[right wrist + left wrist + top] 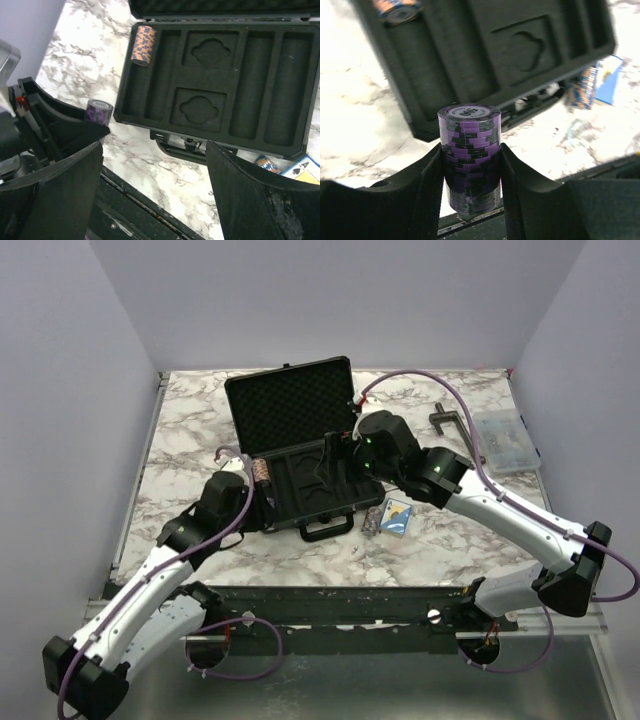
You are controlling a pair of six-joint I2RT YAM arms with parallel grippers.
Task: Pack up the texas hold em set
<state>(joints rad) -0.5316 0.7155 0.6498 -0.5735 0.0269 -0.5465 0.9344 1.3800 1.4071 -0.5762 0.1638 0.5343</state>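
Note:
The robot's left gripper should first move away from the robot's base, to get the purple chip stack down onto the near part of the orange chip stack's slot.
The black case lies open mid-table, its slotted foam tray facing me. An orange chip stack lies in the tray's leftmost slot. My left gripper is shut on a purple chip stack, held nearly level just off the tray's near left corner; the same purple chip stack shows in the right wrist view. My right gripper hangs open and empty over the case's near edge and handle. A blue card deck and a small chip stack lie right of the handle.
A clear plastic compartment box and a dark T-shaped tool sit at the back right. Grey walls close in the table on three sides. A dark metal rail runs along the near edge.

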